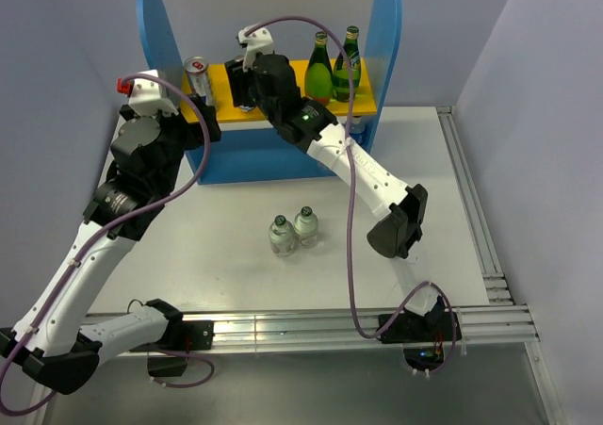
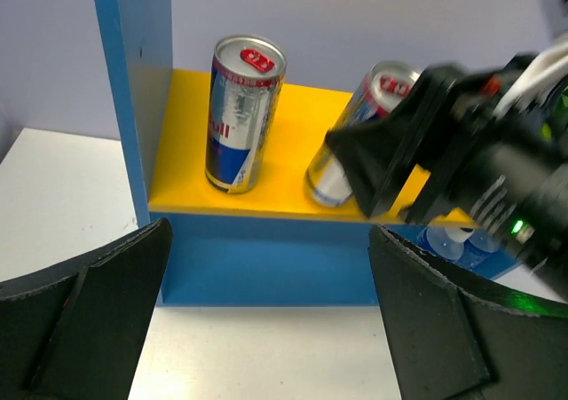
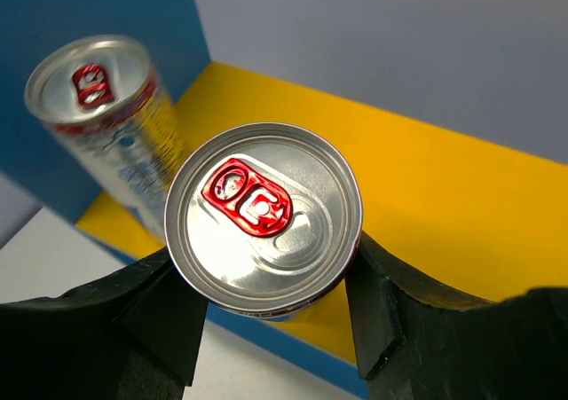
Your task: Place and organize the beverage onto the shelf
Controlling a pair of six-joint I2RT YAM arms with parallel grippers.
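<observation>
My right gripper will move gently outward and toward the first can to release the second can upright on the yellow top board, because the second can is still leaning.
The shelf [image 1: 160, 29] stands at the back with a yellow top board [image 1: 292, 72]. A silver and blue energy drink can [image 1: 196, 74] stands upright at the board's left end and also shows in the left wrist view [image 2: 241, 116]. My right gripper [image 1: 247, 88] is shut on a second, tilted can [image 3: 264, 218] at the board's front edge, right of the first can [image 3: 96, 107]; it also shows in the left wrist view [image 2: 351, 138]. My left gripper [image 2: 266, 329] is open and empty, high in front of the shelf's left part [image 1: 205, 119].
Two green glass bottles [image 1: 332, 65] stand at the right end of the top board. Two small clear bottles [image 1: 292, 231] stand on the table in front of the shelf. White-capped blue water bottles [image 2: 461, 245] sit on the lower level at the right.
</observation>
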